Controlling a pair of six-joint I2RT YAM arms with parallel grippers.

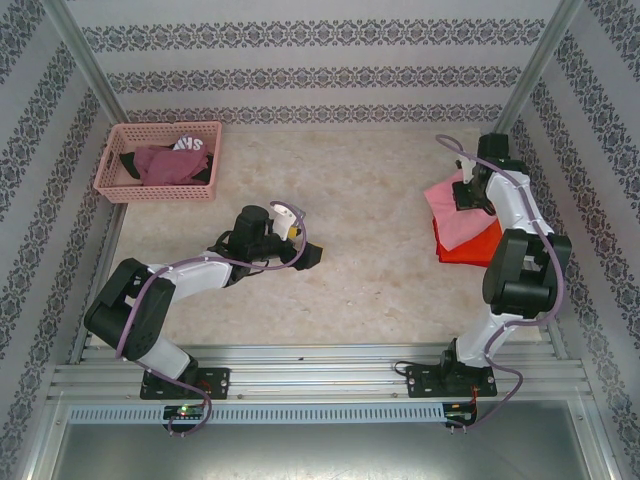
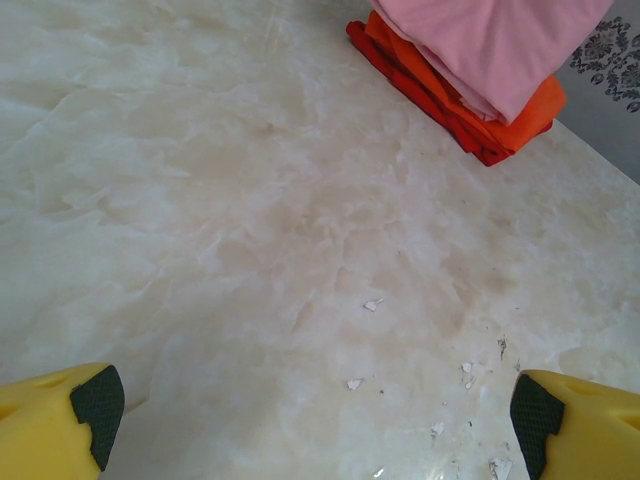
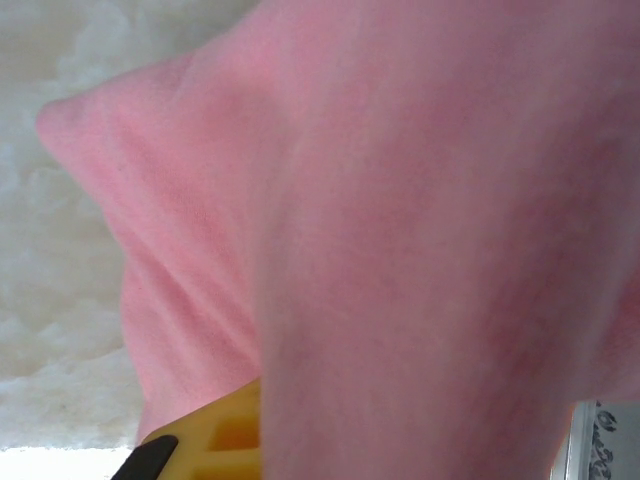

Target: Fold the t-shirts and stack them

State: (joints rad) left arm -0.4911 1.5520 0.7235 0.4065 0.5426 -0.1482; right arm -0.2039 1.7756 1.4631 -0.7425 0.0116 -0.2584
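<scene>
The right gripper lowers onto the far end of the stack [image 1: 447,194] next and releases the pink edge, since its cloth still drapes over a yellow finger.
Two t-shirts lie stacked at the right side of the table: a folded salmon-pink t-shirt [image 1: 455,222] [image 2: 490,40] rests on a folded orange-red t-shirt [image 1: 472,250] [image 2: 500,120]. My right gripper [image 1: 468,195] is at the pink t-shirt's far edge and shut on its cloth. In the right wrist view the pink t-shirt [image 3: 400,250] drapes over one of the yellow fingers [image 3: 215,440]; the other is hidden. My left gripper [image 1: 300,243] [image 2: 315,410] hangs open over the bare tabletop at mid-table, with nothing between its pads.
A pink plastic basket [image 1: 110,165] at the far left corner holds maroon and black garments [image 1: 165,165] with white print. The marbled tabletop [image 1: 370,200] is walled by patterned panels. Small white flecks [image 2: 372,303] dot the surface near the left gripper.
</scene>
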